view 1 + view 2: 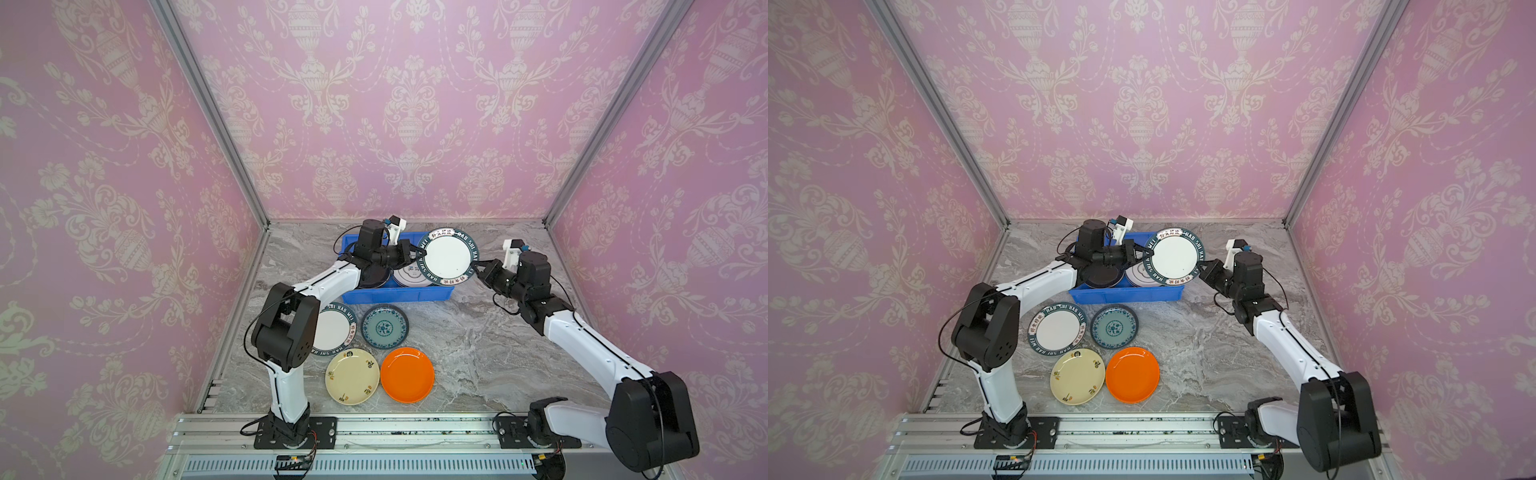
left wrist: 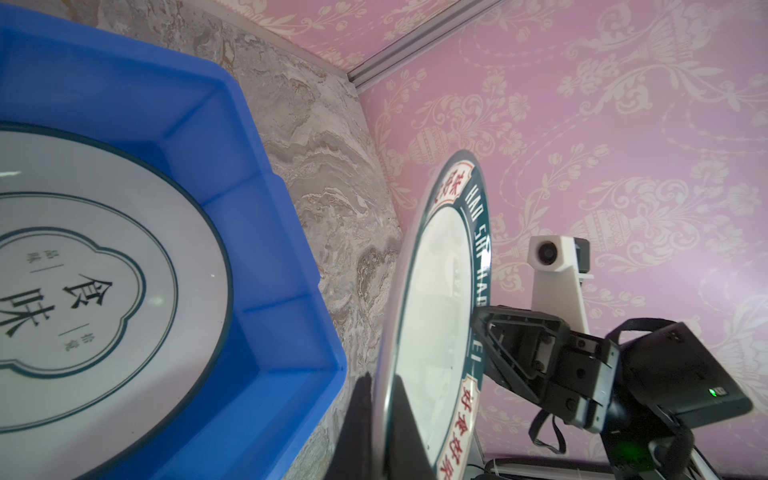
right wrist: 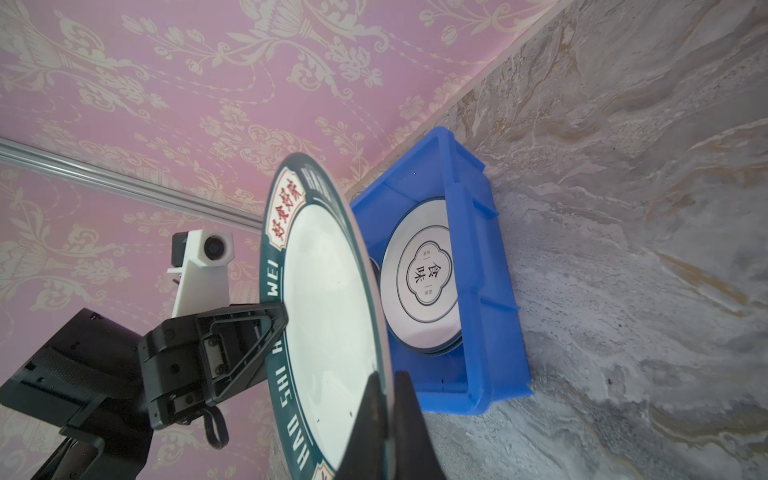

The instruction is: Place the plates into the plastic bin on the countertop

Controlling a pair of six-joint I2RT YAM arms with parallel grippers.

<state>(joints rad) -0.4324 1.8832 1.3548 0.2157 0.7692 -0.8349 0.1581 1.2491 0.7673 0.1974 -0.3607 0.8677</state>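
Note:
My left gripper moves down onto the white black-ringed plate [image 1: 411,276] [image 2: 83,282] below it next. It shifts toward the black plate as the held plate overhangs the bin's end, then lets go.
A white plate with a dark lettered rim [image 1: 448,257] [image 1: 1174,257] hangs tilted over the right end of the blue plastic bin [image 1: 395,296]. My left gripper [image 1: 417,254] [image 2: 380,378] is shut on its left rim, my right gripper [image 1: 476,266] [image 3: 384,376] on its right rim. Inside the bin lie a white black-ringed plate [image 2: 83,282] [image 3: 424,278] and a black plate [image 1: 376,278], partly hidden by my left arm. On the countertop [image 1: 478,353] in front lie another lettered plate [image 1: 332,328], a teal plate [image 1: 384,326], a cream plate [image 1: 352,376] and an orange plate [image 1: 407,375].
The bin stands near the back wall. Pink patterned walls close in the countertop at the back and both sides. My left arm's elbow [image 1: 286,328] overhangs the lettered plate on the countertop. An aluminium rail [image 1: 415,432] runs along the front edge.

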